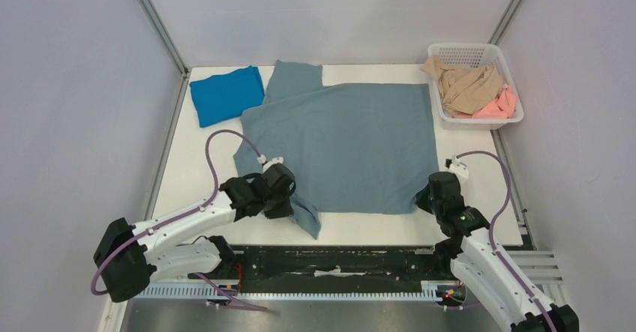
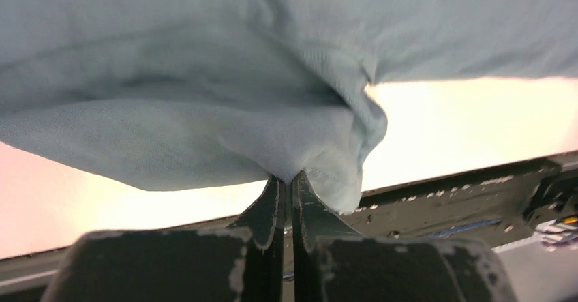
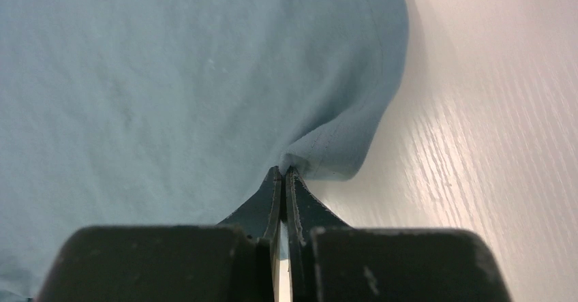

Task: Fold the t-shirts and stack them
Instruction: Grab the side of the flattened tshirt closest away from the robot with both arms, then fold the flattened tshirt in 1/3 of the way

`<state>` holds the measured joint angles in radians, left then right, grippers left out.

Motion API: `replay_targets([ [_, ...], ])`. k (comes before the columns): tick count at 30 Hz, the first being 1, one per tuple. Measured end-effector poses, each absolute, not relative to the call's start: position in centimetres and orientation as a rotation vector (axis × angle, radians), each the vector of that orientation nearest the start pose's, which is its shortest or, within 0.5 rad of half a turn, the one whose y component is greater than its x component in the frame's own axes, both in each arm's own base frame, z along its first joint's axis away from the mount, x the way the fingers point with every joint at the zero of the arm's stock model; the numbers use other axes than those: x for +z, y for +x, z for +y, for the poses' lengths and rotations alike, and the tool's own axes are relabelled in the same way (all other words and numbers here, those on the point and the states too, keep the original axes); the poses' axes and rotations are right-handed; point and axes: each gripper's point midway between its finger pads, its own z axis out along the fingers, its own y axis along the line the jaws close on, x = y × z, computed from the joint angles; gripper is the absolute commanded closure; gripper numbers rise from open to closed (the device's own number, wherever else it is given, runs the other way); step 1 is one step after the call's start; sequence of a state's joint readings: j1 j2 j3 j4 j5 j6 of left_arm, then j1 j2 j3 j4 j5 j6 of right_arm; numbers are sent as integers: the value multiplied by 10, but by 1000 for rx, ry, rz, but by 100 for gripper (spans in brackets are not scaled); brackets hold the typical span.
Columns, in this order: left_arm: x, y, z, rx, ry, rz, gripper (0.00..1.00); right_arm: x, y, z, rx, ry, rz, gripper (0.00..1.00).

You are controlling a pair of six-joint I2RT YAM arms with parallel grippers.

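The sleeve still hangs toward the front edge of the table, so my left gripper should move outward over the grey-blue t-shirt's body toward the bright blue t-shirt (image 1: 226, 94) and then open.
A large dusty grey-blue t-shirt (image 1: 345, 141) lies spread over the middle of the white table. My left gripper (image 1: 283, 191) is shut on its near left part, by a sleeve that hangs toward the front edge; the pinched cloth (image 2: 300, 145) bunches above the fingertips. My right gripper (image 1: 424, 199) is shut on the near right corner hem (image 3: 320, 153), low over the table. A folded bright blue t-shirt (image 1: 226, 94) lies at the far left. Tan (image 1: 465, 85) and pink (image 1: 501, 106) t-shirts lie crumpled in a basket.
A white plastic basket (image 1: 441, 49) stands at the far right corner. Grey walls with metal posts close the table on three sides. A black rail (image 1: 337, 257) runs along the near edge between the arm bases.
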<state>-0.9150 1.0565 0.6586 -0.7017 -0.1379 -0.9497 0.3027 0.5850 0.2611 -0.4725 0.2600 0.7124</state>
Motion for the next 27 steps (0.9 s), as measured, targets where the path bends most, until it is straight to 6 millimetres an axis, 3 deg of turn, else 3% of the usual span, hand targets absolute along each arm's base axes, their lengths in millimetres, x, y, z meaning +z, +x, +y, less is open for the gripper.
replay_targets([
  [12, 95, 207, -180, -527, -324, 2631, 98, 78, 242, 43, 169, 574, 2149, 100],
  [18, 106, 247, -179, -524, -410, 2583, 98, 86, 261, 38, 72, 545, 2166, 100],
  [27, 118, 284, -151, -463, -519, 2496, 98, 95, 284, 30, -20, 533, 2152, 100],
])
